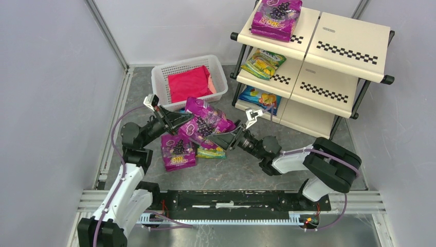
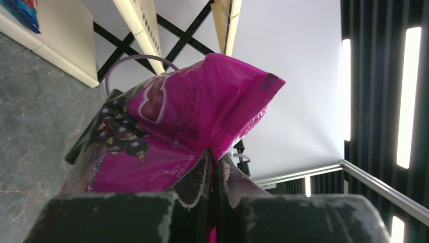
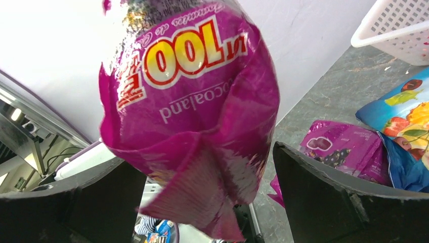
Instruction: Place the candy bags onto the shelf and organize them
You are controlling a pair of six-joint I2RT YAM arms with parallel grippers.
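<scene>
The held bag's loose end (image 1: 229,125) (image 3: 196,195) lies higher than my right gripper's fingers, so that gripper will rise around it next and close, as my left gripper pinches the bag's other edge.
My left gripper (image 1: 181,122) is shut on one edge of a magenta grape candy bag (image 1: 205,123) and holds it above the floor. In the left wrist view, the jaws (image 2: 215,164) pinch the bag's seam (image 2: 187,121). My right gripper (image 1: 224,139) is open, with its fingers spread wide just below the bag's other end (image 3: 192,101). A second magenta bag (image 1: 178,152) lies on the floor. The shelf (image 1: 349,46) holds a magenta bag (image 1: 277,18) on top, a green-yellow bag (image 1: 264,63) in the middle and a blue bag (image 1: 259,98) at the bottom.
A white lattice basket (image 1: 164,74) with a pink cloth (image 1: 189,85) stands behind the grippers. Another bag's edge (image 1: 212,153) shows on the floor under the held bag; the right wrist view shows a blue fruit-print bag (image 3: 404,136) there. Grey walls close in both sides.
</scene>
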